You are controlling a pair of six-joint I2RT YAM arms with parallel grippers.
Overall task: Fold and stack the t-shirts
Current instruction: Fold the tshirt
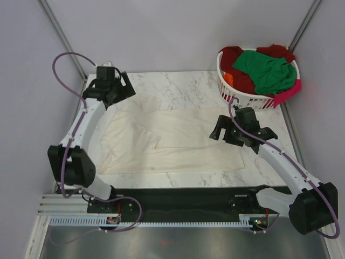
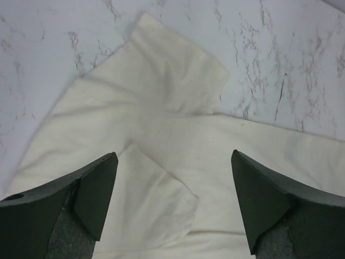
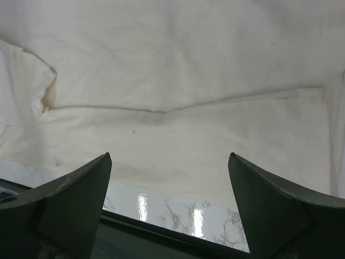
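Next, my left gripper moves down and outward onto the sleeve's far corner (image 2: 144,26). The corner lies below it and ahead of its fingers, and juts onto marble.
A cream t-shirt (image 1: 172,140) lies spread flat on the marble table, partly folded, one sleeve toward the far left. My left gripper (image 1: 121,89) is open and empty, above the shirt's far-left corner; in the left wrist view the sleeves (image 2: 172,81) lie ahead of its fingers (image 2: 97,189). My right gripper (image 1: 218,129) is open and empty, above the shirt's right side; the right wrist view shows the cream t-shirt (image 3: 172,81) with a hem line across it. Green (image 1: 267,70), dark red (image 1: 234,59), orange and pink t-shirts fill the basket.
A white slatted laundry basket (image 1: 242,97) stands at the table's far right corner. The marble table (image 1: 188,81) has its near edge against a black strip (image 1: 178,197). Grey walls and metal posts enclose the sides.
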